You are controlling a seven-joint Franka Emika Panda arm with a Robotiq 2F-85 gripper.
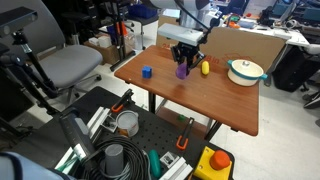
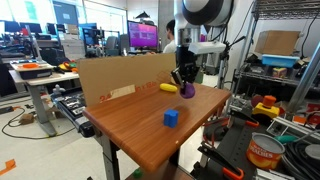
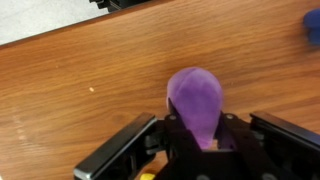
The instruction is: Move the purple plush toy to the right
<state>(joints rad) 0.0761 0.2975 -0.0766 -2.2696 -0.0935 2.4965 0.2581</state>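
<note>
I should lift the lump over to bare wood by the white pot, on my gripper's side away from the blue cube, then lower and release it.
The purple plush toy (image 3: 196, 100) is a soft purple lump pinched between my gripper's (image 3: 198, 128) black fingers in the wrist view. In both exterior views the gripper (image 1: 182, 62) (image 2: 184, 82) points down over the wooden table with the toy (image 1: 181, 71) (image 2: 187, 90) in its fingers, held in the air above the table. The toy is held clear of the table.
A small blue block (image 1: 146, 72) (image 2: 172, 118) sits on the wooden table (image 1: 200, 100) (image 2: 130, 125). A yellow oblong toy (image 1: 205, 68) (image 2: 168, 88) lies close to the gripper. A white pot (image 1: 245, 71) stands beyond it. A cardboard wall (image 2: 120, 80) runs along one edge.
</note>
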